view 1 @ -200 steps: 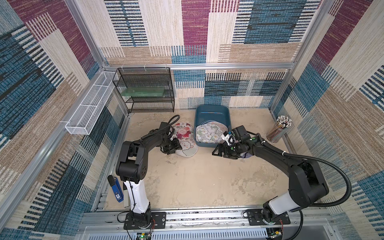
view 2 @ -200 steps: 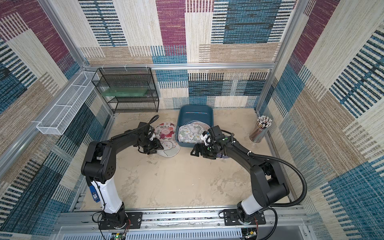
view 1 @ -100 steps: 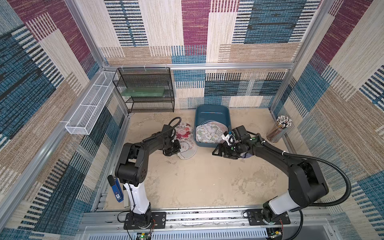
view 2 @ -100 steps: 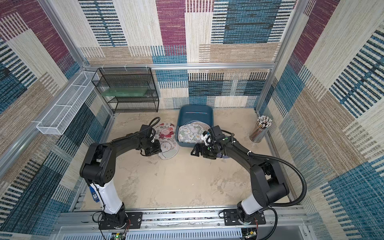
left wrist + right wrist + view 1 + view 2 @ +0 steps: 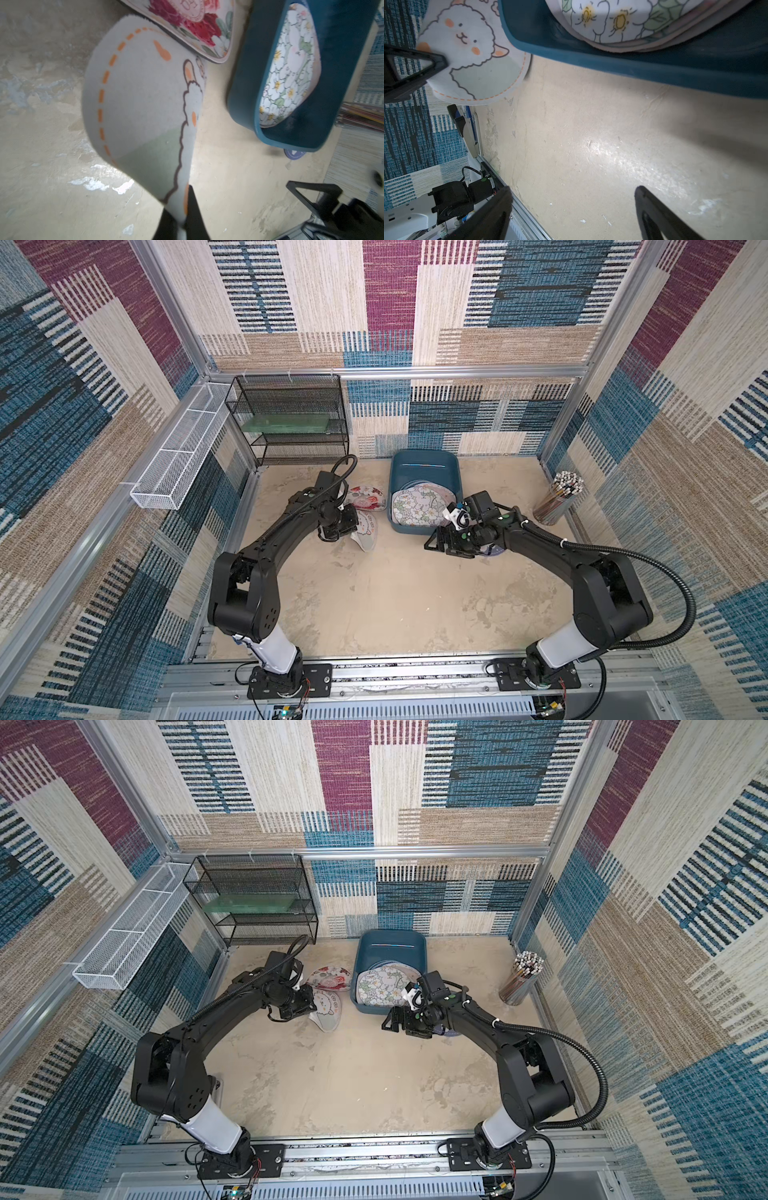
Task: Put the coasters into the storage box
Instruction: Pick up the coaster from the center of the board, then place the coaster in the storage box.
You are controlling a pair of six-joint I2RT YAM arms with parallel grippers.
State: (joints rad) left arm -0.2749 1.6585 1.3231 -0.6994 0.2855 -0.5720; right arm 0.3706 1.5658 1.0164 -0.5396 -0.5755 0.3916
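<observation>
My left gripper needs to take the sheep coaster next over the side of the storage box facing it and let go of it on the stack, because the white-flower coaster [image 5: 417,506] [image 5: 289,70] is beyond that side.
My left gripper [image 5: 182,207] is shut on the edge of a white coaster printed with a sheep [image 5: 141,99]. It holds that coaster curled and raised off the floor [image 5: 365,537], left of the storage box [image 5: 426,458]. A rose coaster [image 5: 365,497] is tipped up behind it. Inside the teal storage box [image 5: 245,83] a stack of coasters leans, with a white-flower coaster [image 5: 417,506] on top. My right gripper [image 5: 573,191] stands open and empty above bare floor, in front of the box's near wall [image 5: 591,60]. A blue coaster [image 5: 496,549] peeks out from under the right arm.
A black wire rack [image 5: 291,423] stands against the back wall, and a white mesh tray [image 5: 178,460] hangs on the left wall. A cup of pencils [image 5: 559,497] is in the back right corner. A blue and black tool [image 5: 462,124] lies by the left rail.
My left gripper has closed on the sheep coaster's edge and lifted it, so it now curls off the floor. The right arm has not moved.
</observation>
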